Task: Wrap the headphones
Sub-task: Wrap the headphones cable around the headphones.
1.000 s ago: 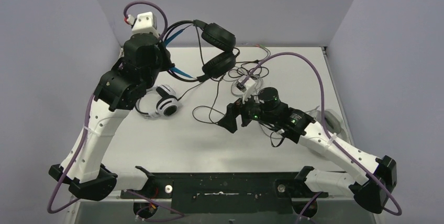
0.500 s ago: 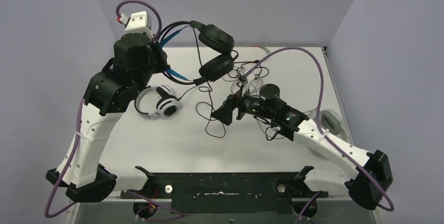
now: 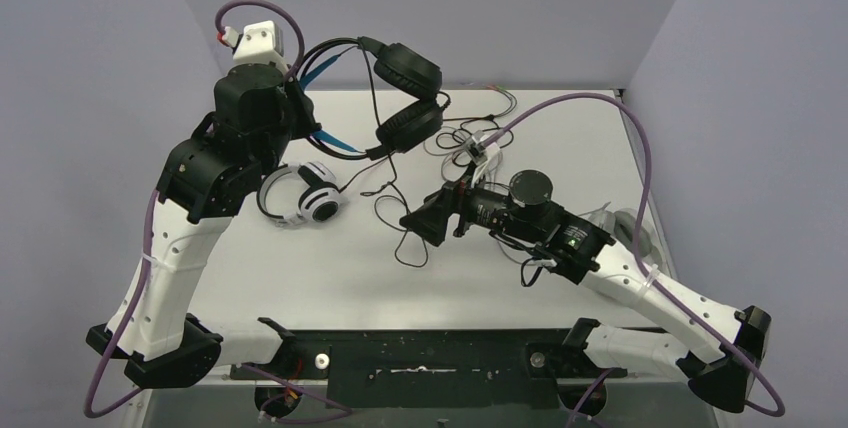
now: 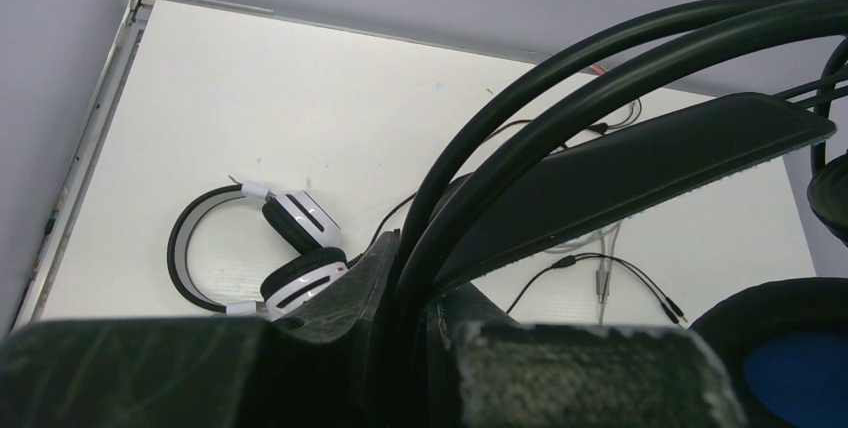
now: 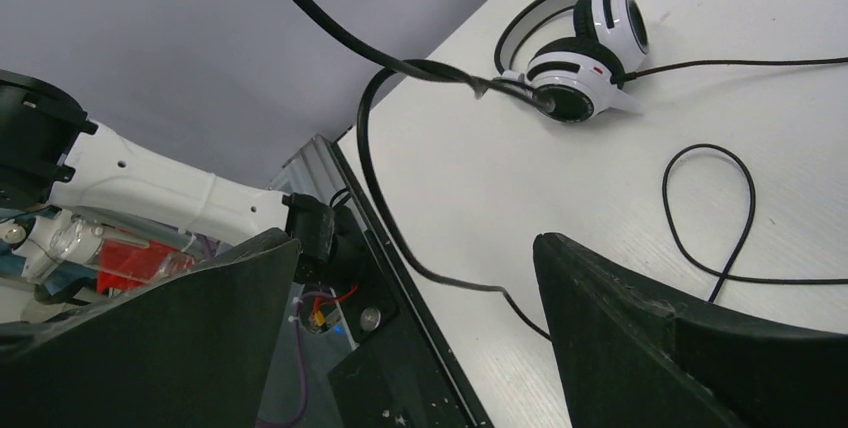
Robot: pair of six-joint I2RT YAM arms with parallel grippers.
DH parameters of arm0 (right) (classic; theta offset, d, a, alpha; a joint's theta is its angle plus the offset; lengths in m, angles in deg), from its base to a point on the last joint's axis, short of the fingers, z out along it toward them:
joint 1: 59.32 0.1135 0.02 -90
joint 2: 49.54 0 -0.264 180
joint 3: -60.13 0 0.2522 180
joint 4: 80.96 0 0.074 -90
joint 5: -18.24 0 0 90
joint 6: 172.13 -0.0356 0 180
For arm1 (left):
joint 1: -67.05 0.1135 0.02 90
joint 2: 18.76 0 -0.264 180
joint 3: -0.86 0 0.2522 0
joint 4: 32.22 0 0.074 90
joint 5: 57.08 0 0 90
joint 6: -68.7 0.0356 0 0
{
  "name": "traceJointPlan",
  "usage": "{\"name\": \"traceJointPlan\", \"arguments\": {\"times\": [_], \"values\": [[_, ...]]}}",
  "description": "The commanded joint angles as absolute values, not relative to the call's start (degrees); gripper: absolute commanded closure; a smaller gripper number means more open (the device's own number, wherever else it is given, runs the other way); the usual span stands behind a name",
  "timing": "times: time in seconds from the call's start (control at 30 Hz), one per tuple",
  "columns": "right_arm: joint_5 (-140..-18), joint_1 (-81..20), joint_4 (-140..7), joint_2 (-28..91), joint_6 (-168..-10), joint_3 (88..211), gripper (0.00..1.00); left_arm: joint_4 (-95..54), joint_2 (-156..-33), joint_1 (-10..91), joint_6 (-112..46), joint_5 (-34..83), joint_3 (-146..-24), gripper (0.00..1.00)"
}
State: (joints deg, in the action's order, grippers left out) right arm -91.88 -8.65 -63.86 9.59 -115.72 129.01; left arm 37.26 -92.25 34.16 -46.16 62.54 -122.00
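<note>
The loose black cable hangs to the left in the top view, so my right gripper will move outward and toward it and close around the cable's dangling part (image 3: 402, 197) (image 5: 393, 228).
The black headphones (image 3: 408, 98) with the blue-lined headband hang in the air at the back, cups to the right. My left gripper (image 3: 303, 108) is shut on their headband (image 4: 560, 138), with the jaws (image 4: 430, 293) pinching the black bands. Their black cable (image 3: 398, 228) drops to the table in loops. My right gripper (image 3: 424, 220) is open beside that cable, which runs between the spread fingers (image 5: 415, 243) without being touched. A white headset with black cup centres (image 3: 302, 198) lies on the table; it also shows in both wrist views (image 4: 290, 258) (image 5: 585, 58).
A grey-white headset (image 3: 640, 233) lies at the right, mostly hidden by my right arm. Pale cables and plugs (image 3: 478, 143) tangle behind the right gripper. The black front rail (image 3: 420, 353) runs along the near edge. Grey walls close in left, right and back.
My right gripper has moved left and turned toward the hanging black cable. My left arm has carried the black headphones slightly left and up.
</note>
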Motion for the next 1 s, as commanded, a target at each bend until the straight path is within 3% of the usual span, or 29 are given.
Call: {"name": "traceJointPlan", "arguments": {"times": [0.0,0.4,0.57,0.77,0.97], "values": [[-86.94,-8.15,-62.47,8.32,-114.93,132.89,0.08,31.88,-90.4,34.44,-47.92,63.67,-124.77,1.0],[-88.72,-6.92,-69.98,15.09,-116.83,135.85,0.31,31.84,-90.86,34.49,-48.15,63.92,-125.19,1.0],[-87.95,-6.8,-72.1,16.28,-117.01,135.35,0.53,31.58,-91.09,34.52,-47.65,64.81,-125.3,1.0],[-89.17,-6.74,-73.45,18.58,-117.39,134.27,0.98,29.56,-92.53,35.64,-48.51,63.95,-125.86,1.0],[-88.42,-6.56,-81.42,17.73,-123.23,119.96,1.0,30.19,-101.43,45.14,-54.65,47.04,-140.18,1.0]]}}
